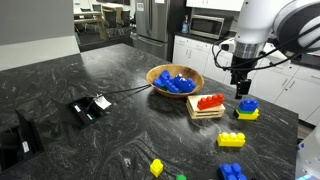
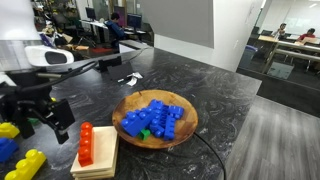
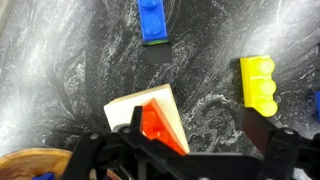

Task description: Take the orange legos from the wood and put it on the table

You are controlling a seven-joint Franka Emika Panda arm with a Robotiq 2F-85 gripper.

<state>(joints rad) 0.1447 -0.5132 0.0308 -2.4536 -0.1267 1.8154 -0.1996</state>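
Note:
My gripper moves over the wood next and comes down onto the orange legos, since they lie below it and to its left in the wrist view.
The orange legos (image 1: 209, 101) lie along the top of the wood (image 1: 205, 112), a small tan board on the black marbled table (image 1: 120, 135), next to the wooden bowl. Both also show in an exterior view, the legos (image 2: 86, 143) on the wood (image 2: 100, 158), and in the wrist view, the legos (image 3: 160, 130) on the wood (image 3: 128, 110). My gripper (image 1: 241, 91) hangs open and empty above the table, just beside the board, between it and a blue-on-yellow stack. In the wrist view the open fingers (image 3: 195, 142) frame bare table, with the legos at the left finger.
A wooden bowl (image 1: 175, 89) of blue bricks stands behind the board. A blue-on-yellow stack (image 1: 247, 108) sits beside the gripper. More yellow and blue bricks (image 1: 231, 140) lie nearer the front. Black objects with a cable (image 1: 90, 107) lie at the left. The wrist view shows a blue brick (image 3: 153, 20) and a yellow brick (image 3: 258, 82).

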